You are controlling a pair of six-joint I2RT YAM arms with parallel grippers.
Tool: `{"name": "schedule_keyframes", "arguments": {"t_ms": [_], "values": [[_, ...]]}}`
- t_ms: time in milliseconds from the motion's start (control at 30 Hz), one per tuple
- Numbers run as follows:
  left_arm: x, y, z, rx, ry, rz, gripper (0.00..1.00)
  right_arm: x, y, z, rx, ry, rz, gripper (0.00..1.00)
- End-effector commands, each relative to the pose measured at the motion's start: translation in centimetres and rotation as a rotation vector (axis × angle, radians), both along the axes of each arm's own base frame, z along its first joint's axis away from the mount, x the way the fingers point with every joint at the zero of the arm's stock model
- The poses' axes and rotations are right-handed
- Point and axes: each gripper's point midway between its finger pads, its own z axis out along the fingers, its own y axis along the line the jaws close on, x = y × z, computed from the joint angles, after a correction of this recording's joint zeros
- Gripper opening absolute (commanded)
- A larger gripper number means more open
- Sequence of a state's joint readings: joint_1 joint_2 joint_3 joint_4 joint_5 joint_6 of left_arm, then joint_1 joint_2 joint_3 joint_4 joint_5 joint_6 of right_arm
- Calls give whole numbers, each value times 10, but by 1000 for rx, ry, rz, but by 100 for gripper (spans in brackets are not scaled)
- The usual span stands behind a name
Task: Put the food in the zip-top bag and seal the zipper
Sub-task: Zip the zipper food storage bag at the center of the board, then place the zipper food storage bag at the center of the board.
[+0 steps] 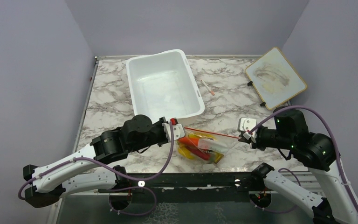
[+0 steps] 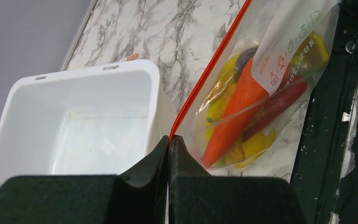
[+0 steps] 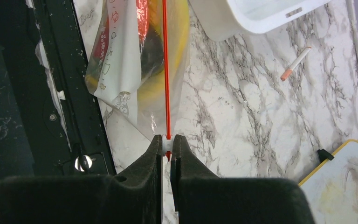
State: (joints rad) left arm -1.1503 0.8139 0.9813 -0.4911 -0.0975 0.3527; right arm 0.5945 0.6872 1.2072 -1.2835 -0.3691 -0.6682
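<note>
The slider sits at the zipper's end, so my right gripper will next carry that end outward, lower it partway over the bare marble (image 1: 249, 112) (image 3: 300, 143) beside the whiteboard and let it drop.
The zip-top bag (image 1: 207, 145) hangs between my two grippers just above the marble table, near its front edge. Inside it lies the food: an orange carrot (image 2: 235, 112), a red chili (image 2: 279, 102) and yellow pieces (image 2: 258, 142). The red-orange zipper (image 1: 209, 133) runs taut along the top edge. My left gripper (image 1: 179, 130) is shut on the zipper's left end (image 2: 169, 138). My right gripper (image 1: 246, 136) is shut on the zipper's right end, with a small white slider pinched between its fingertips (image 3: 167, 142). A white label (image 2: 284, 42) covers part of the bag.
A white rectangular tub (image 1: 163, 88) stands just behind the left gripper, close to the bag. A small white-and-red stick (image 1: 208, 87) lies to the tub's right. A wood-framed whiteboard (image 1: 275, 77) sits at the back right. The dark front ledge (image 1: 191, 179) runs below the bag.
</note>
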Motion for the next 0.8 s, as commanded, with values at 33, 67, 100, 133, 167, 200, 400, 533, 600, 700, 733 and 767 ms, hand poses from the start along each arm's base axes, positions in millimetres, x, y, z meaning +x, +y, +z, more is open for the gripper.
{"name": "schedule_keyframes", "arguments": {"t_ms": [33,67,100,133,167,200,400,533,600,700,733,767], "values": [[-9,12,26,-104,47,13,0,-22,-17,7,0,61,-53,1],[-15,8,29,-129,70,-12,0,-27,-14,13,30,63,-40,1],[-20,3,31,-151,93,-39,0,-31,-12,17,53,58,-26,1],[-25,-4,30,-167,120,-70,0,-32,-11,20,65,49,-18,1],[-28,-11,28,-181,142,-90,0,-30,-11,21,69,40,-28,1],[-30,-19,22,-184,167,-109,0,-26,-13,19,61,28,-46,1],[-30,-70,3,-228,274,-179,0,20,-44,14,-46,-81,-307,1],[-26,-103,-3,-262,309,-222,0,32,-61,6,-100,-86,-437,1],[-25,-120,-6,-268,330,-256,0,32,-69,-1,-127,-47,-505,1],[-21,-141,-8,-270,333,-284,0,32,-82,-13,-189,-2,-596,1],[-17,-147,-8,-273,327,-281,0,34,-87,-17,-212,-3,-619,1],[-11,-152,-9,-277,318,-266,0,37,-90,-20,-231,-11,-639,1]]}}
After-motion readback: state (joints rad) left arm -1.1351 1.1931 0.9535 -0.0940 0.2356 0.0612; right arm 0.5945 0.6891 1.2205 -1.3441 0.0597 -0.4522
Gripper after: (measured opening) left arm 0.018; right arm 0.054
